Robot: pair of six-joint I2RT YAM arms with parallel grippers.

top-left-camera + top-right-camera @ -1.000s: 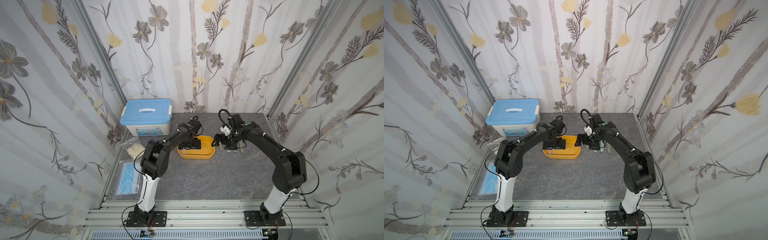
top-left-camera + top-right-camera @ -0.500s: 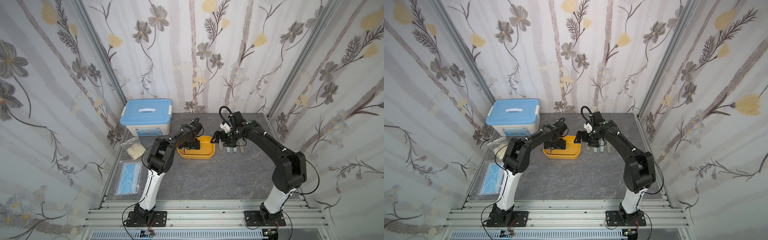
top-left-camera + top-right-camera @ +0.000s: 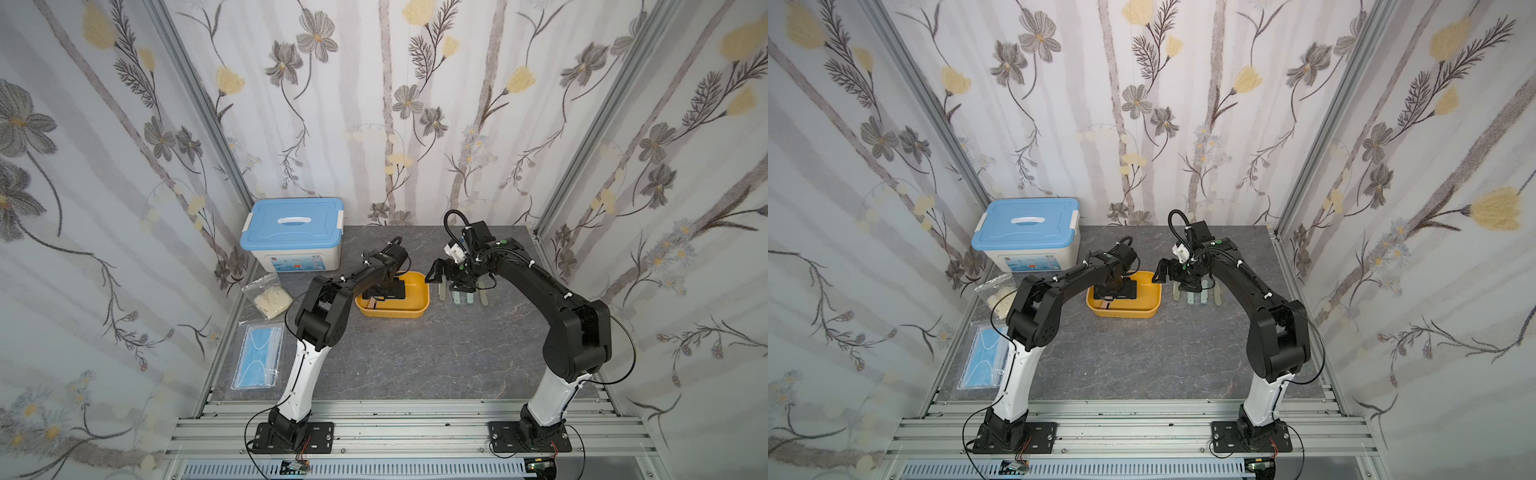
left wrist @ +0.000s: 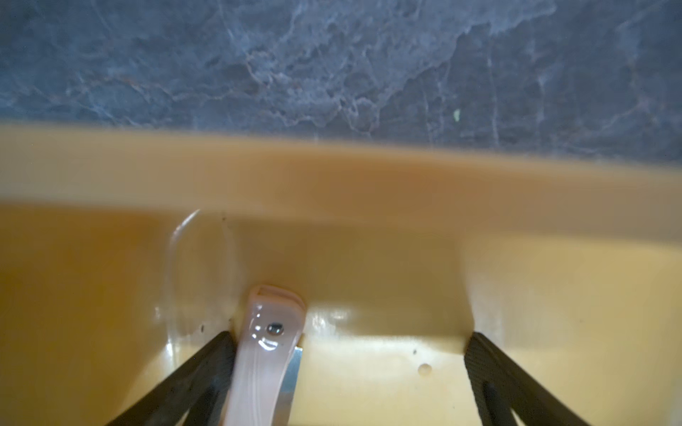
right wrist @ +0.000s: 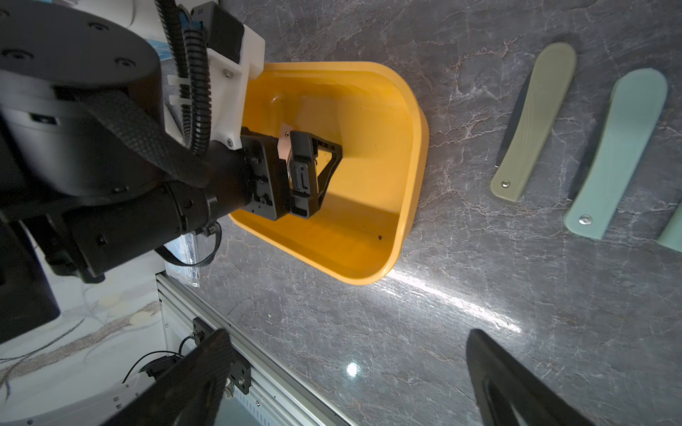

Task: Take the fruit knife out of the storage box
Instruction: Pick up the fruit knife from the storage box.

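My left gripper is low in the tray, and the pink knife already lies between its spread fingers. It needs to stay low next and close its fingers across the knife's riveted end (image 4: 267, 347).
The storage box (image 3: 415, 313) (image 3: 1125, 312) is a shallow mustard-yellow tray in the middle of the table. My left gripper (image 3: 384, 291) (image 3: 1116, 291) (image 4: 350, 337) reaches down into it, jaws wide open. A pale pink folding fruit knife (image 4: 265, 350) lies on the tray floor between the fingers, close against one of them, with its steel blade edge showing. Seen from the right wrist, the tray (image 5: 406, 147) holds the left gripper (image 5: 313, 166), and a sliver of the pink knife (image 5: 283, 142) shows. My right gripper (image 3: 453, 278) (image 3: 1179, 274) (image 5: 348, 333) hangs open and empty to the right of the tray.
Folded knives lie in a row right of the tray: an olive one (image 5: 531, 121) (image 3: 444, 293), a mint one (image 5: 616, 155) and others. A white box with a blue lid (image 3: 293, 237) stands at the back left. In front of it lie a bag of gloves (image 3: 270, 297) and a pack of face masks (image 3: 257, 357).
The left arm's elbow has swung a little right while its gripper stays in the tray. The right gripper has lifted slightly, uncovering the row of knives. Both stay open.
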